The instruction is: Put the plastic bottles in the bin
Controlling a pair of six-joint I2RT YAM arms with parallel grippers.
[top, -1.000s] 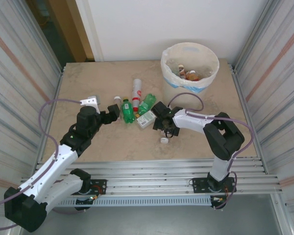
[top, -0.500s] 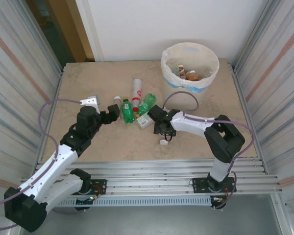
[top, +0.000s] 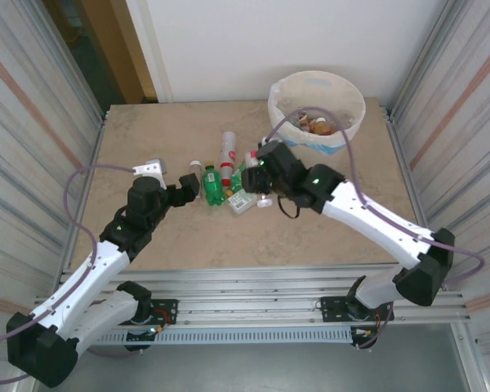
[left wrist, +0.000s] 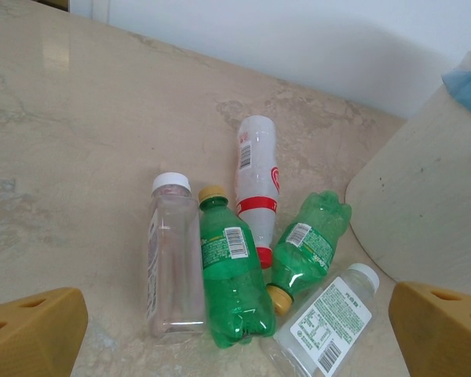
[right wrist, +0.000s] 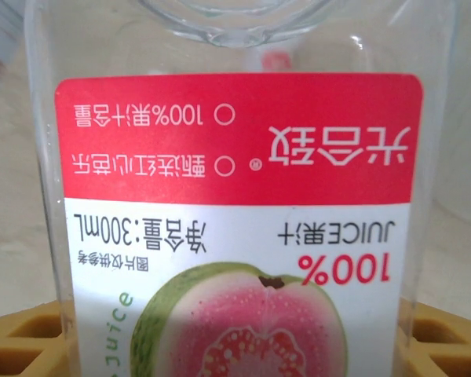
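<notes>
The cream bin's rim stands high off the tabletop. My right gripper needs to rise next, carry the juice bottle outward over the bin's opening (top: 317, 114), lower and release it.
My right gripper (top: 260, 166) (right wrist: 235, 349) is shut on a clear juice bottle (right wrist: 235, 196) with a red and white guava label, held above the table; its end (top: 251, 157) sticks out toward the back left. Several plastic bottles lie in a cluster: a clear one (left wrist: 173, 251), two green ones (left wrist: 229, 275) (left wrist: 306, 243), a white and red one (left wrist: 256, 177) (top: 227, 147), and a clear labelled one (left wrist: 326, 318) (top: 242, 200). My left gripper (top: 188, 186) (left wrist: 235, 302) is open just short of them. The cream bin (top: 355, 96) (left wrist: 424, 212) at the back right holds several bottles (top: 314, 123).
Striped curtains (top: 33, 122) (top: 465, 106) close in both sides of the table. A metal rail (top: 253, 282) runs along the near edge. Bare tabletop (top: 147, 135) lies at the back left.
My right gripper closed on the juice bottle near the front of the table, lifted it and swung up and back toward the bin. The left arm has not moved.
</notes>
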